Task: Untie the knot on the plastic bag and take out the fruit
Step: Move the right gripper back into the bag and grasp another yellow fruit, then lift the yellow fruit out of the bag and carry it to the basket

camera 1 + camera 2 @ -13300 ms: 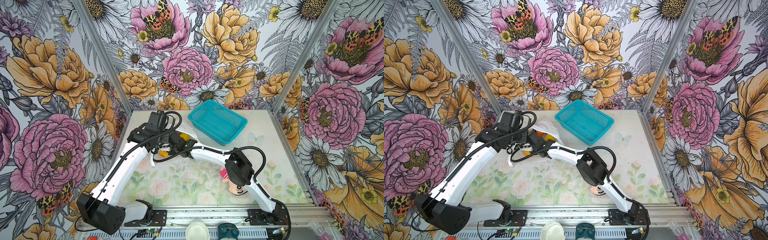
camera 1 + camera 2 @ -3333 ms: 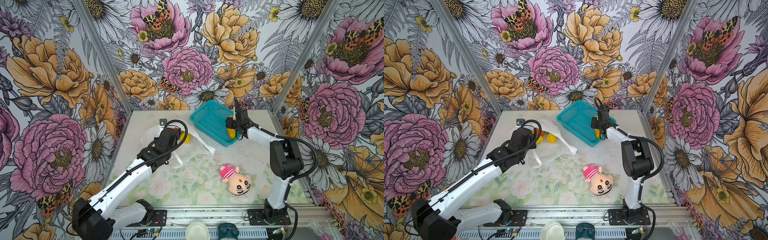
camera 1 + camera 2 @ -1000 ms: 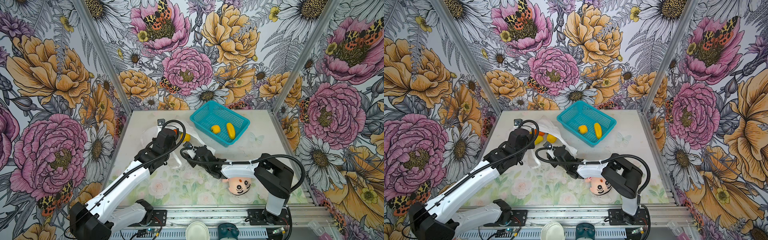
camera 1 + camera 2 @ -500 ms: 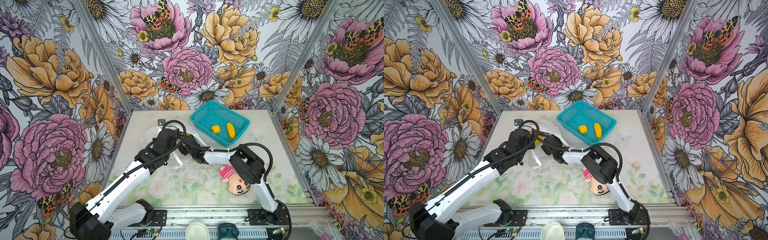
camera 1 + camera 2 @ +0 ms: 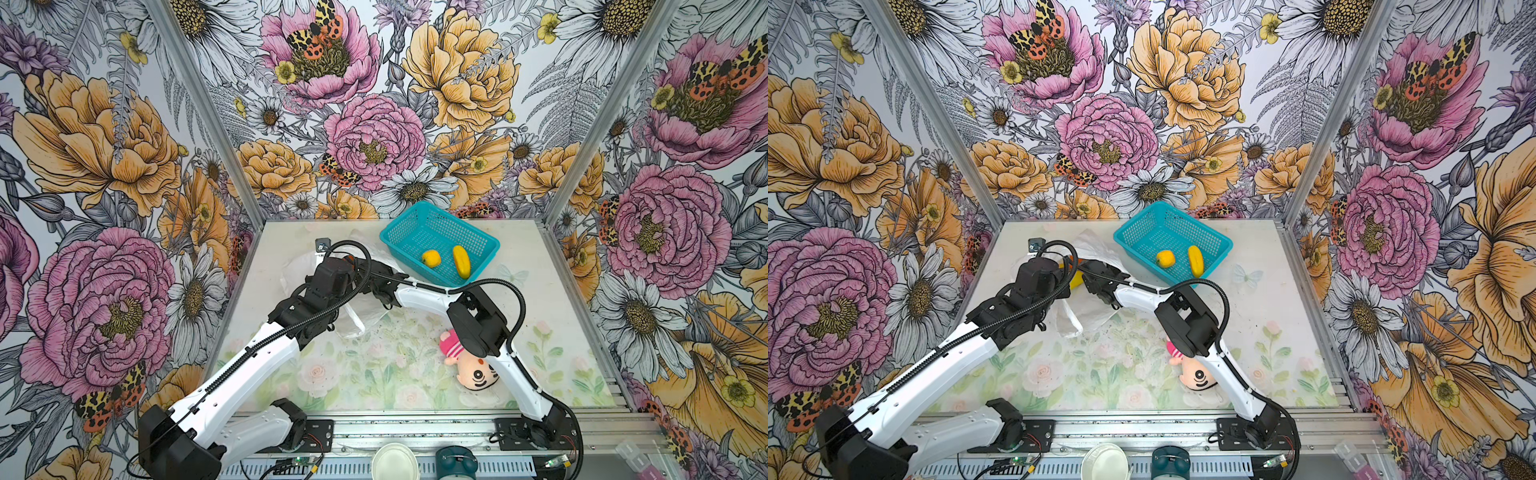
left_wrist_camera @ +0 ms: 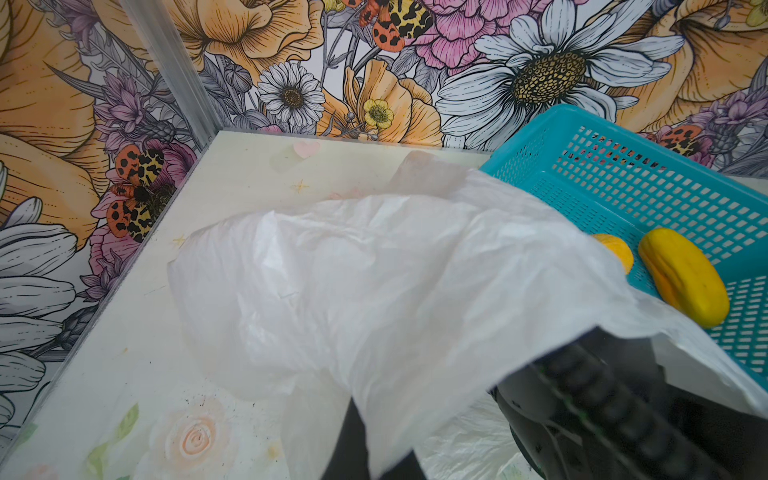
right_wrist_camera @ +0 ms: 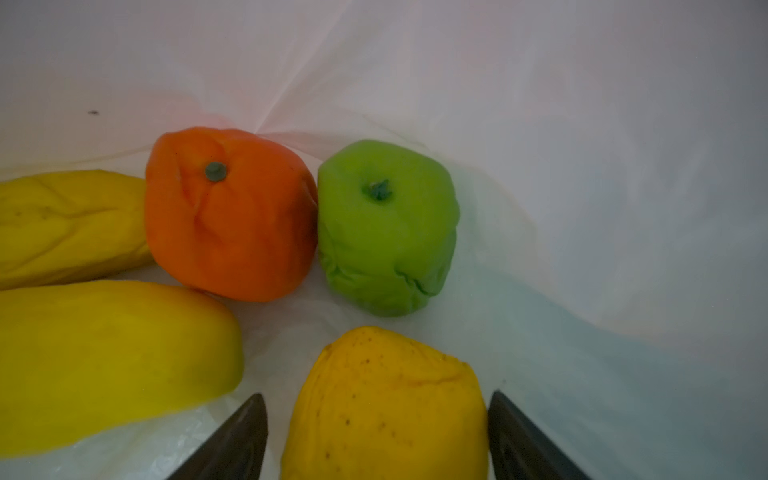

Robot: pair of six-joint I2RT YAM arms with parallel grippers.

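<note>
The round yellow fruit (image 7: pixel 385 408) is already between my right gripper's open fingers, so next the gripper needs to go slightly deeper into the bag and close on it.
The white plastic bag (image 5: pixel 300 270) lies left of the teal basket (image 5: pixel 415 237). My left gripper (image 6: pixel 374 457) is shut on the bag's film (image 6: pixel 374 282) and holds its mouth up. My right gripper (image 7: pixel 377 395) is inside the bag, open, with its jaws on either side of a round yellow fruit (image 7: pixel 386 415) without gripping it. Beyond it lie an orange fruit (image 7: pixel 228 220), a green one (image 7: pixel 386 228) and two long yellow ones (image 7: pixel 104 365). In the basket are a round yellow fruit (image 5: pixel 431 258) and a long yellow one (image 5: pixel 461 261). The knot is out of view.
A plush doll with a pink striped outfit (image 5: pixel 473 370) lies on the mat, partly under the right arm's elbow (image 5: pixel 478 324). The basket stands against the back wall. The two arms cross close together at the bag, near the back left corner.
My right gripper has swung from the basket to the left and into the bag, and its jaws have opened. The left gripper has kept its hold on the bag.
</note>
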